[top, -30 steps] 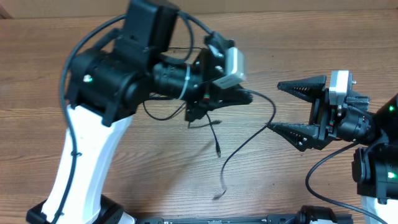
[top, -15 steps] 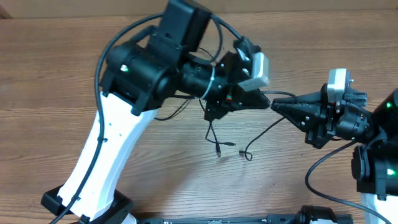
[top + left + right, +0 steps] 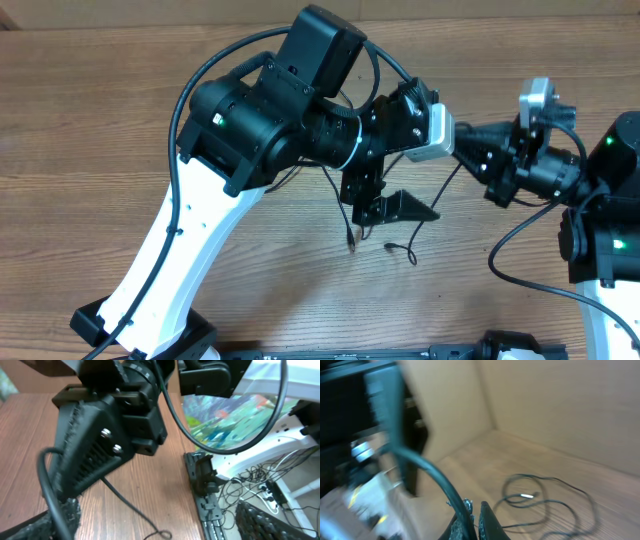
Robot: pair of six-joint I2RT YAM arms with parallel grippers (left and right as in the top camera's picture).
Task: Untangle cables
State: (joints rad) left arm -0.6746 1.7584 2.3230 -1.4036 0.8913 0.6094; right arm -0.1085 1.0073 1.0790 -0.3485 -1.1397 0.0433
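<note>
My right gripper swings the held cable away to the right in the overhead view next, then releases it, since it trails beside other cables under my left gripper.
Thin black cables (image 3: 352, 228) lie on the wooden table under the left arm, one plug end pointing down and a small loop (image 3: 405, 248) beside it. One strand (image 3: 441, 188) rises to my right gripper (image 3: 468, 145), which is shut on that cable; in the right wrist view the cord (image 3: 432, 472) leaves the closed fingertips (image 3: 485, 517). My left gripper (image 3: 440, 178) is open, its lower finger (image 3: 405, 207) above the loop. In the left wrist view a cable (image 3: 127, 505) crosses the table between the spread fingers (image 3: 57, 517). More cable coils (image 3: 540, 497) lie further back.
The two grippers nearly touch; the right gripper's finger (image 3: 92, 455) fills the left wrist view. The white left arm base (image 3: 150, 280) stands front left, the right base (image 3: 605, 290) at the right. A black strip (image 3: 205, 492) and loose cords (image 3: 260, 480) lie past the table edge.
The left gripper has opened and let go of its cable, moving right. The right gripper closed on a cable and has moved it down and back; the loose end has slid right.
</note>
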